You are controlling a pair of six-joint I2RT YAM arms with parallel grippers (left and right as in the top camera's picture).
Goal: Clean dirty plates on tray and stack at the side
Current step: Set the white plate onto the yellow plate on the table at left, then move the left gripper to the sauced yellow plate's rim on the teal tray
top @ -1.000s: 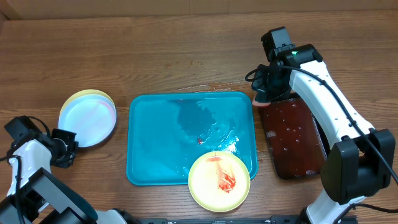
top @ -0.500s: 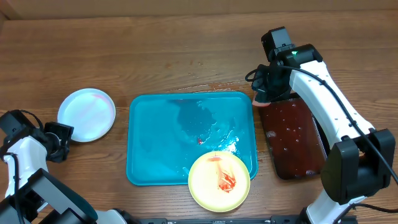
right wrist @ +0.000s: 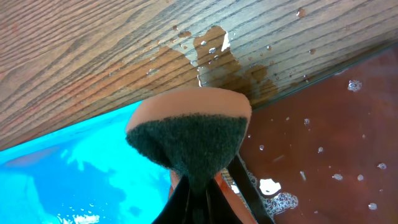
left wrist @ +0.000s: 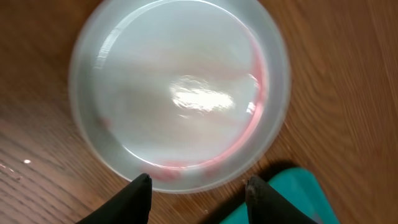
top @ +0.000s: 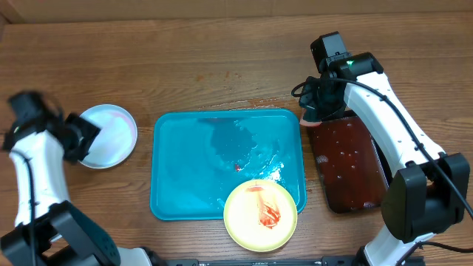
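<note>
The sauce-smeared plate is to the right in the overhead view. My left gripper will move across toward it next and down onto its rim facing the pale plate.
A pale plate with a faint pink trace at its rim lies on the wood left of the turquoise tray. The left wrist view looks straight down on this plate. My left gripper hovers over the plate's left edge, open, with nothing between its fingers. A yellow-green plate smeared with red sauce rests on the tray's front right corner. My right gripper stays at the tray's back right corner, shut on an orange sponge with a dark scouring face.
A dark brown tray holding reddish soapy liquid stands right of the turquoise tray. Water is spilled on the wood behind the two trays. The turquoise tray's floor is wet, with a small red spot.
My left gripper opened and let go of the pale plate, which now lies flat on the table. The left arm then rose and swung toward the back. The right arm has not moved.
</note>
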